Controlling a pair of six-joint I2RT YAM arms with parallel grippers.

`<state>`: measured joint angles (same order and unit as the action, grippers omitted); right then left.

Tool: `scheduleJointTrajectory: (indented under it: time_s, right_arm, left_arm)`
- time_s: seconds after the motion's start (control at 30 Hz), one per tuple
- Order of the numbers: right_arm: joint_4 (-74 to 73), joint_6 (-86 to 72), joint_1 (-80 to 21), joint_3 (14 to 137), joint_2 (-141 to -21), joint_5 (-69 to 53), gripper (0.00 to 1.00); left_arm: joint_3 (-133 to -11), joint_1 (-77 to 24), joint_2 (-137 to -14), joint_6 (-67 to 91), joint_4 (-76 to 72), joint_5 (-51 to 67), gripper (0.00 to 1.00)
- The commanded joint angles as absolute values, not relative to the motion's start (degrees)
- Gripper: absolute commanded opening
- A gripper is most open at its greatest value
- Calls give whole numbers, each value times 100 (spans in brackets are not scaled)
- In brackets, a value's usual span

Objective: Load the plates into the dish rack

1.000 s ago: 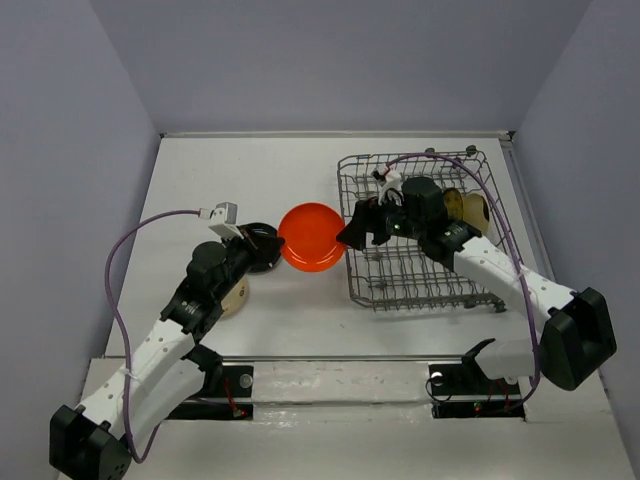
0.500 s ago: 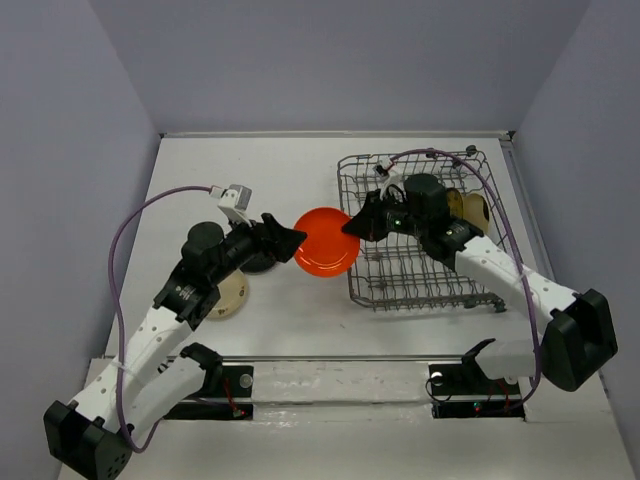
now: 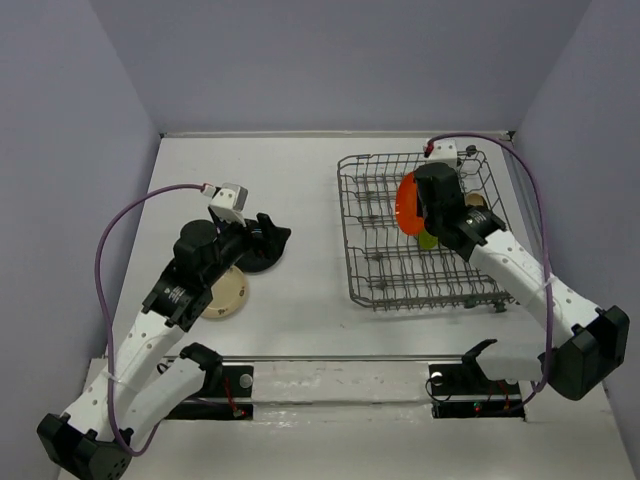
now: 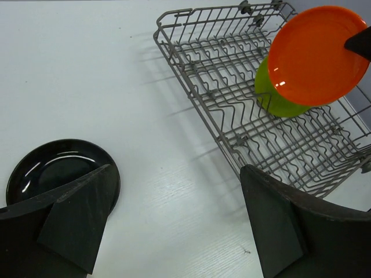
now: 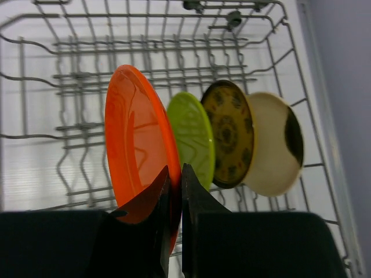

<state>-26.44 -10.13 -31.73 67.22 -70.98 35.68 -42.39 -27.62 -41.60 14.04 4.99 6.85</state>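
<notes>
My right gripper should lower next, bring the orange plate upright into the slot at the rack's wires beside the lime green plate, and release the orange plate's rim, since those wires stand empty.
My right gripper (image 5: 174,174) is shut on the rim of the orange plate (image 5: 136,150), holding it upright over the dish rack (image 3: 400,275). Just right of it, standing in the rack, are a lime green plate (image 5: 191,139), a yellow-gold plate with a dark pattern (image 5: 229,133) and rim, and a cream-coloured plate (image 5: 269,153). My left gripper (image 3: 272,232) hangs open above the table with nothing between its fingers (image 4: 75,220). The glossy black plate (image 4: 55,168) lies flat just beyond the left finger. A beige plate (image 3: 225,295) lies flat beside the left arm.
The dish rack (image 4: 232,87) fills the right half of the table, close to the right wall and back edge. Its left rows of tines hold nothing. White table surface lies between the black plate and the rack. Purple cables loop over both arms.
The orange plate passed from my left gripper to my right, which shut on it and carried it right, upright over the rack. My left gripper opened and rose over the black plate.
</notes>
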Motion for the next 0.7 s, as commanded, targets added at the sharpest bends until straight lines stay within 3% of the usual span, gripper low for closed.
scheduleJointTrajectory:
  time_s: [0.0, 0.67]
  right_arm:
    - [-3163, -633, -3155, 7189, -7575, 5018, 7]
    - [-3375, -562, -3050, 7611, -9166, 4869, 7]
  left_arm:
    - [-4184, -2698, -4034, 1195, 501, 571, 99]
    - [-4175, -2593, -4043, 1230, 510, 624, 99]
